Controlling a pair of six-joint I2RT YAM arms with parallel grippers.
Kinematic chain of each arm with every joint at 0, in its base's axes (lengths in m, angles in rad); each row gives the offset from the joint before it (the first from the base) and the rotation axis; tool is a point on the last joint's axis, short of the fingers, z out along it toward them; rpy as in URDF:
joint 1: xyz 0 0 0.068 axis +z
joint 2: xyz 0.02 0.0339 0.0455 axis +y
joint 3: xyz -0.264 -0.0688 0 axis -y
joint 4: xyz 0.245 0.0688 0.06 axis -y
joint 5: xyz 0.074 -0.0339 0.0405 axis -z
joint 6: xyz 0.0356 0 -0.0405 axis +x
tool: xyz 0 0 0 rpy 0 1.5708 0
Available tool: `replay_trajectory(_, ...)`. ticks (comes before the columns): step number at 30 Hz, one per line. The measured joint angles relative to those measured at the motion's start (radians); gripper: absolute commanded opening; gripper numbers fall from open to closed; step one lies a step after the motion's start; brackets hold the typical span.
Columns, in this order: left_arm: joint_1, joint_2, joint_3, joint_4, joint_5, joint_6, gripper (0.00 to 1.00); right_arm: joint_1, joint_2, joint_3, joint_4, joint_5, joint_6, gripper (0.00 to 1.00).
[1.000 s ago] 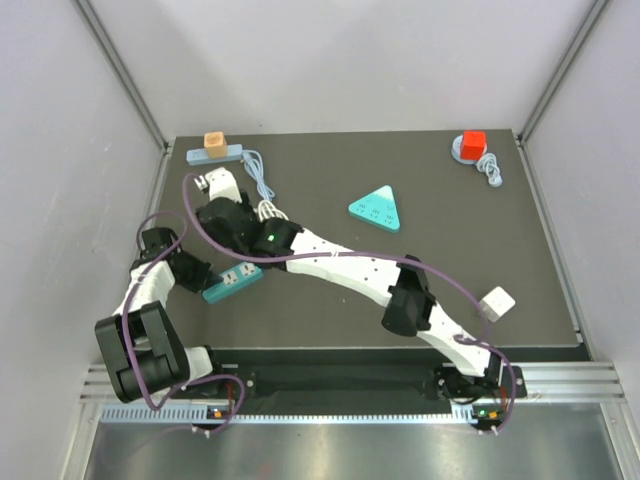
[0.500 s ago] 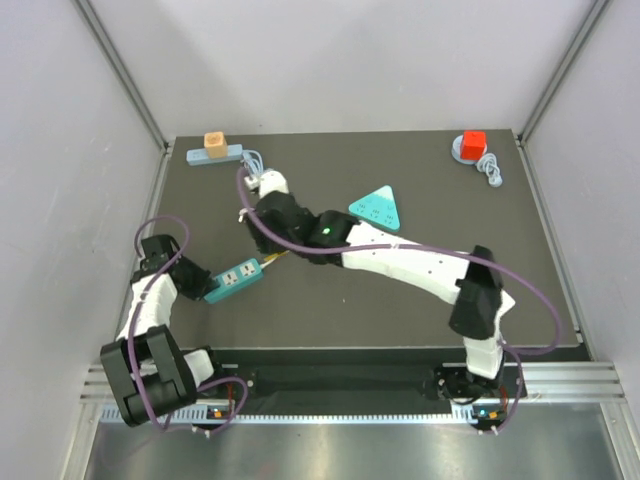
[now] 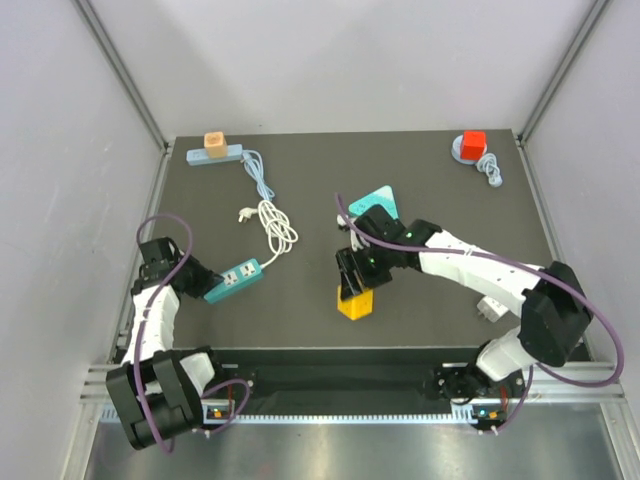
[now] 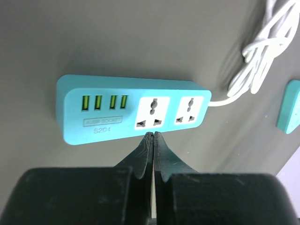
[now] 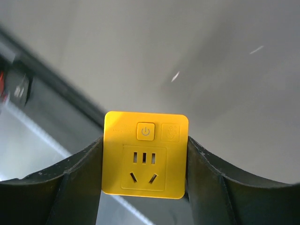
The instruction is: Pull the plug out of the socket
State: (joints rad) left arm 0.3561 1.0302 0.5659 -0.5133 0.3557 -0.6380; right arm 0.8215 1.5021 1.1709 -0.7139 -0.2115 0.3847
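Observation:
I should next lower my right gripper backward and let go of the plug, because bare tabletop by the front edge (image 3: pixel 346 333) is below and back from it, clear of the socket.
The yellow square plug (image 3: pixel 356 303) sits between the fingers of my right gripper (image 3: pixel 355 292), near the table's front edge and well apart from the socket. In the right wrist view the plug (image 5: pixel 146 154) shows its power button and pin holes, with a finger (image 5: pixel 84 168) pressed to each side. The teal socket strip (image 3: pixel 233 279) lies at the front left with both outlets bare. My left gripper (image 4: pixel 153 135) is shut with nothing in it, its tips at the long side of the strip (image 4: pixel 131 115).
The strip's white cord (image 3: pixel 272 222) lies coiled behind it. A blue strip (image 3: pixel 228 154) with an orange plug (image 3: pixel 214 143) is at the back left. A teal triangle (image 3: pixel 378 200), a red plug (image 3: pixel 473 142) on a grey base, and a white adapter (image 3: pixel 489 310) lie to the right.
My right arm has swung from the teal strip rightward and toward the front edge, carrying the yellow plug. The left gripper stays shut at the strip.

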Motion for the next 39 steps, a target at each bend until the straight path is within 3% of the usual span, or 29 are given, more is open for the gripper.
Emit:
replay_trajectory(8,-0.005,0.000,-0.004,0.025,0.052,0.014,0.00,-0.016,0.005,-0.150,0.036,-0.301,-0.018,0.00)
replay_trajectory(21,-0.013,0.000,-0.006,0.036,0.076,0.014,0.00,-0.020,0.173,-0.177,0.192,-0.449,-0.016,0.00)
replay_trajectory(35,-0.019,0.000,-0.008,0.042,0.080,0.015,0.00,-0.020,0.245,-0.177,0.274,-0.557,-0.052,0.13)
replay_trajectory(39,-0.022,0.000,-0.009,0.043,0.083,0.017,0.00,-0.022,0.252,-0.176,0.276,-0.568,-0.064,0.27)
